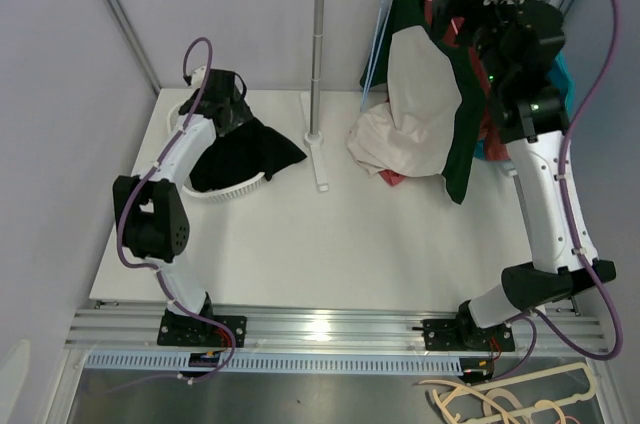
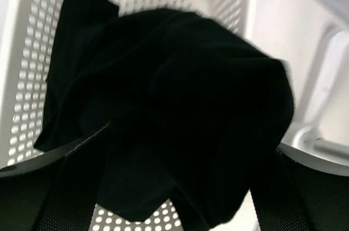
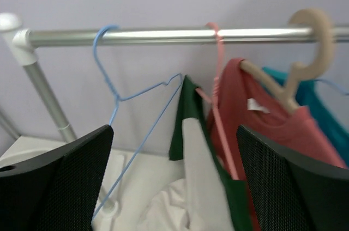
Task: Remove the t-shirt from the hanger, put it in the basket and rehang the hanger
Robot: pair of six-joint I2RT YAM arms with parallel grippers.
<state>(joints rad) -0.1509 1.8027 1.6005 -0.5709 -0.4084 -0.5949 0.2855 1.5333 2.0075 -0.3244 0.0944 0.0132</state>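
My right gripper tilts down and turns toward the basket [image 2: 32,78] next, then reaches for the pink hanger's wire below the hanger's neck, where the wire shows bare.
A green and white t-shirt [image 1: 425,94] hangs from a pink hanger [image 3: 218,95] on the metal rail [image 3: 163,36], and its lower part bunches on the table. It also shows in the right wrist view [image 3: 202,154]. My right gripper [image 1: 468,16] is raised in front of the rail. It is open [image 3: 174,187], and the shirt and pink hanger stand between its fingers but apart from them. My left gripper [image 1: 235,114] is open [image 2: 174,204] just above a black t-shirt [image 2: 174,89] lying in the white basket [image 2: 32,78].
An empty blue wire hanger [image 3: 117,97] hangs left of the pink one. A red shirt [image 3: 262,127] on a beige hanger [image 3: 305,40] and a teal garment [image 3: 322,105] hang to the right. The rack pole [image 1: 317,44] stands mid-table. Spare hangers [image 1: 510,399] lie below the table's near edge.
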